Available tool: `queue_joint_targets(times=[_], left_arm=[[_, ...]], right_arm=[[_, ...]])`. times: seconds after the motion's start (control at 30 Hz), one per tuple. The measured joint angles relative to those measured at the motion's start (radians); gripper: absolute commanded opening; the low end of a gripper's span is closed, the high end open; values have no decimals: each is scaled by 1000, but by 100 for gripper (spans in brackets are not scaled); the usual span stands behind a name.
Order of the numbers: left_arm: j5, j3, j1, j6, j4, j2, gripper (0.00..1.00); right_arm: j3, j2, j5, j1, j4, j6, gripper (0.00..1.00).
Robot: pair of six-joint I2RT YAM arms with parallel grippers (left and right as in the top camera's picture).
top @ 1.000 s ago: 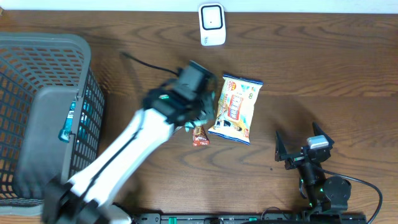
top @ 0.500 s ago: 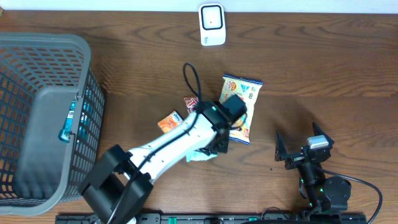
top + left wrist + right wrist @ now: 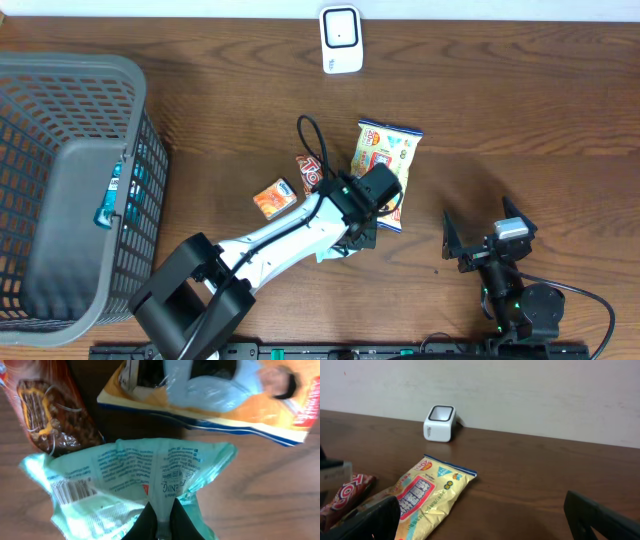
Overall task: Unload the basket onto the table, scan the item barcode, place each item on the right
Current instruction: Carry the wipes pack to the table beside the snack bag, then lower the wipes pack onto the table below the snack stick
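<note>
My left gripper is above the tabletop by the candy packet, so it will go down to lay the mint-green packet (image 3: 135, 480) flat and release its centre seam.
My left gripper (image 3: 161, 511) is shut on the centre seam of a mint-green packet (image 3: 135, 480), pinching it between both fingers. The packet's back faces the left wrist camera, with a barcode (image 3: 72, 491) near its left edge. From overhead the left gripper (image 3: 360, 228) sits at the lower-left corner of the yellow snack bag (image 3: 385, 170), and only a pale edge of the green packet (image 3: 333, 253) shows under the arm. The white scanner (image 3: 341, 40) stands at the table's far edge. My right gripper (image 3: 480, 245) rests open at the front right, holding nothing.
A grey basket (image 3: 60, 90) fills the left side, with a blue item inside. A red-brown candy packet (image 3: 310, 172) and a small orange packet (image 3: 273, 198) lie left of the yellow bag. The right wrist view shows the scanner (image 3: 440, 422) and yellow bag (image 3: 427, 497).
My left arm has swung right and toward the front with the green packet, uncovering the orange and red packets. The right arm has not moved.
</note>
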Motion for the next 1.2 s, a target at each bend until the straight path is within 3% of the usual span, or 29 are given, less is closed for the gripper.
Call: queue_joint_targets(times=[0.23,0.53,0.57,0.73,0.77,0.9,0.93,0.97,1.03,1.1,1.2], left_arm=[[-14,-66,-3,-21,50,-2,8],[-277,-84,41,45,119,-3,8],[-296,-85,58,59,122,-3,17],[-355,-74,119,111,56,-3,97],[-361,-64,123,115,21,-4,99],[-365,3,121,123,-96,-37,99],[-365,19,121,125,-109,-55,93],[-365,35,121,123,-114,-81,76],[-364,58,121,118,-108,-144,31],[-365,74,121,109,-100,-199,8],[-364,82,124,85,-98,-232,8]], right_arm=[[0,0,0,0,0,0,99],[0,0,0,0,0,0,99],[0,0,0,0,0,0,99],[0,0,0,0,0,0,99],[0,0,0,0,0,0,99],[0,0,0,0,0,0,99],[0,0,0,0,0,0,99],[0,0,0,0,0,0,99],[0,0,0,0,0,0,99],[0,0,0,0,0,0,99],[0,0,0,0,0,0,99]])
